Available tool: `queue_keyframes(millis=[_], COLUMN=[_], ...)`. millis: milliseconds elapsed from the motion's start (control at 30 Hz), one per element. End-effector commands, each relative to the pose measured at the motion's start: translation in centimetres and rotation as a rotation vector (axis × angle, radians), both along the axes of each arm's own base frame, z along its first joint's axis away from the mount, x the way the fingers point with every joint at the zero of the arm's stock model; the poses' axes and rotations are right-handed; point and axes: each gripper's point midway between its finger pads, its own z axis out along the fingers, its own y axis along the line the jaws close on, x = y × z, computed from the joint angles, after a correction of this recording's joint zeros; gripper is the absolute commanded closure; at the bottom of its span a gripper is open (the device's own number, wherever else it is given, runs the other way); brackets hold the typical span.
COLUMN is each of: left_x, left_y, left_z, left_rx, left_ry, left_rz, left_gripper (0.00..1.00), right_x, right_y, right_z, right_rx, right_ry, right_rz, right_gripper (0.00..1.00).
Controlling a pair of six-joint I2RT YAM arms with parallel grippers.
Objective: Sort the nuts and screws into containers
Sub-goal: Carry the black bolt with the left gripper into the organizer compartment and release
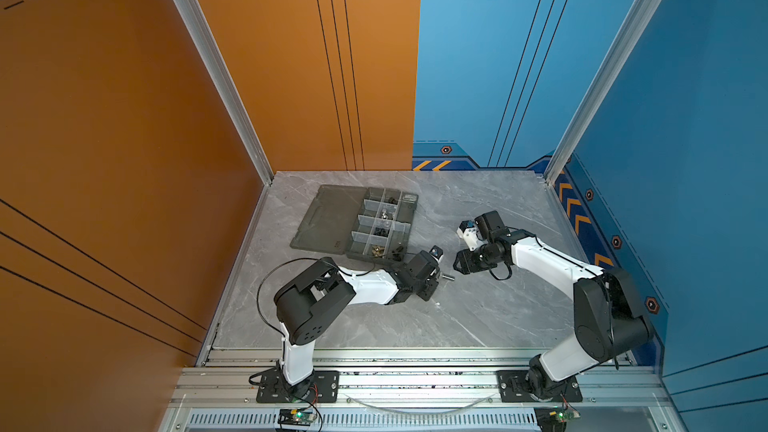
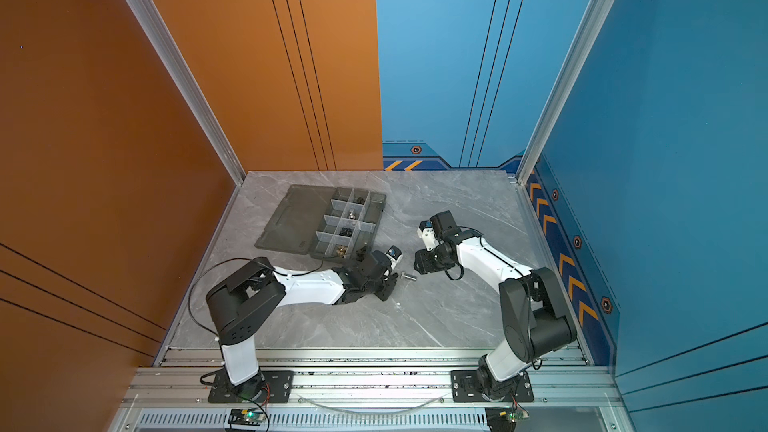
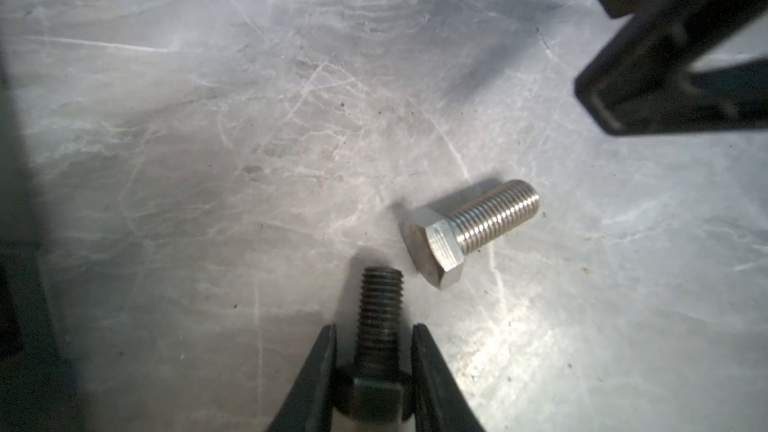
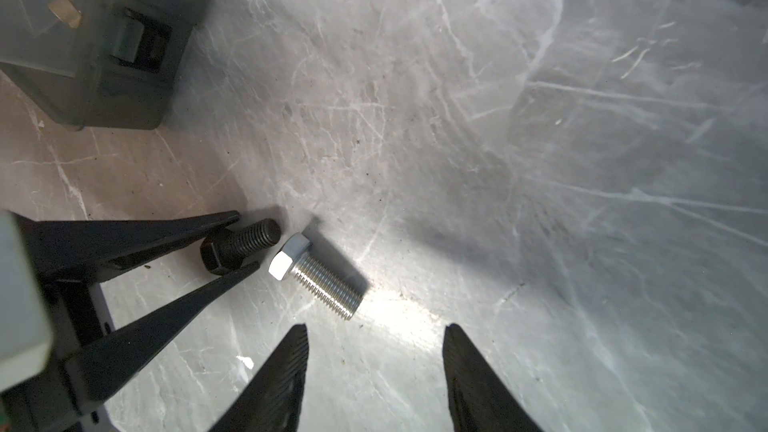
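My left gripper lifts across over the tray cell beside the brass nuts next and releases the black screw (image 3: pixel 380 317), since a dark piece already lies in that cell.
My left gripper (image 3: pixel 375 328) is shut on a black screw (image 3: pixel 380 317), clamped at its head, low over the grey table. The same black screw (image 4: pixel 241 248) shows in the right wrist view. Just off its tip a silver screw (image 3: pixel 471 226) lies loose on the table (image 1: pixel 448 277). My right gripper (image 4: pixel 376 330) stands open with nothing between its fingers, just short of the silver screw's threaded end (image 4: pixel 322 278). The containers (image 1: pixel 401 222) are cells of a dark grey tray behind the left gripper (image 1: pixel 435 280). Brass nuts (image 1: pixel 377 250), black nuts (image 1: pixel 380 232) and a silver piece (image 1: pixel 385 214) lie in its cells.
The tray's flat lid panel (image 1: pixel 328 214) lies open to the left of the cells. The tray's latch corner (image 4: pixel 137 43) is close to both grippers. The orange wall (image 1: pixel 124 160) and the blue wall (image 1: pixel 665 160) close off the table's sides.
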Motion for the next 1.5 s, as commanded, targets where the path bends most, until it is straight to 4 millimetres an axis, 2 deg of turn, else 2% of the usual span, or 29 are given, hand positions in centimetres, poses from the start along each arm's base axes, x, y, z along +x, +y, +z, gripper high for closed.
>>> queue_keyframes(millis=[0, 167, 333, 433, 500, 633, 833, 1033, 1133, 1300, 1333, 1400, 1433, 1467], left_x=[-0.8, 0.3, 2.0, 3.2, 4.1, 5.8, 8.2, 9.3, 9.3, 9.3, 9.3, 9.3, 9.7, 9.7], left_y=[0.8, 1.4, 2.9, 4.4, 5.6, 8.3, 10.5, 10.6, 11.1, 11.1, 11.0, 10.7, 10.5, 10.5], left_z=[0.9, 5.0, 9.4, 11.1, 11.5, 10.8, 7.9, 6.9, 6.1, 5.8, 5.7, 5.9, 6.4, 6.3], left_rx=[0.013, -0.063, -0.182, -0.22, -0.23, -0.223, -0.16, -0.115, -0.085, -0.097, -0.098, -0.102, -0.111, -0.114], left_ry=[0.001, -0.05, -0.076, -0.088, -0.087, -0.057, -0.029, -0.015, 0.003, 0.017, 0.023, 0.029, 0.024, 0.032], left_rz=[0.001, 0.021, 0.061, 0.103, 0.138, 0.225, 0.325, 0.34, 0.352, 0.349, 0.345, 0.336, 0.34, 0.344], left_gripper=[1.0, 1.0, 1.0, 1.0, 1.0, 1.0, 1.0, 1.0, 1.0, 1.0, 0.96, 0.83, 0.75, 0.62], right_x=[-0.2, -0.2, -0.1, -0.2, -0.3, -0.7, -1.1, -1.2, -1.4, -1.7, -1.7, -1.9, -1.8, -1.8], right_y=[-0.1, 0.0, 0.1, 0.2, 0.4, 0.8, 1.8, 2.1, 1.9, 2.1, 2.2, 2.4, 2.5, 2.7], right_z=[0.5, 0.4, 0.4, 0.2, 0.1, -0.5, -1.2, -1.0, -1.0, -0.9, -0.8, -0.8, -0.8, -0.8], right_rx=[0.027, 0.034, 0.039, 0.046, 0.051, 0.05, 0.043, 0.032, 0.019, 0.002, -0.002, -0.022, -0.033, -0.045], right_ry=[-0.003, 0.002, 0.004, 0.016, 0.024, 0.056, 0.086, 0.081, 0.084, 0.075, 0.07, 0.054, 0.043, 0.033], right_rz=[-0.016, -0.012, -0.013, -0.01, -0.003, 0.023, 0.059, 0.08, 0.091, 0.135, 0.15, 0.193, 0.214, 0.239], right_gripper=[0.45, 0.45, 0.45, 0.45, 0.45, 0.44, 0.44, 0.44, 0.43, 0.42, 0.42, 0.4, 0.4, 0.4])
